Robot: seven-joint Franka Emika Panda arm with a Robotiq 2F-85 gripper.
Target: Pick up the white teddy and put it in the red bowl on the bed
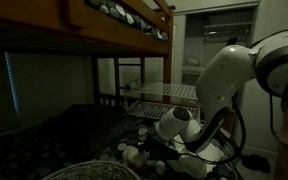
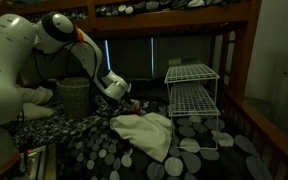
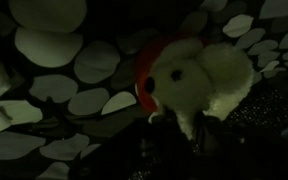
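My gripper lowers a little toward the spotted cover next and releases the white teddy (image 3: 209, 75) there, because the teddy is still in my shut gripper just above the cover.
The white teddy (image 3: 209, 75) fills the upper right of the wrist view, its face with dark eyes and nose turned left. A red curved rim, the red bowl (image 3: 144, 72), shows just behind its head. My gripper (image 3: 191, 132) is dark and hard to read, but its two fingers close on the teddy's lower body with white fur between them. In an exterior view the gripper (image 2: 120, 96) hangs low over the spotted bed cover, with a bit of red, the bowl (image 2: 133, 103), beside it. In an exterior view the wrist (image 1: 174, 126) is low over the bed.
A crumpled pale cloth (image 2: 149, 135) lies on the spotted bed cover (image 2: 199, 160). A white wire rack (image 2: 192, 92) stands to one side, also in an exterior view (image 1: 164, 95). A wicker basket (image 2: 74, 95) stands behind the arm. The upper bunk (image 1: 114, 25) hangs overhead.
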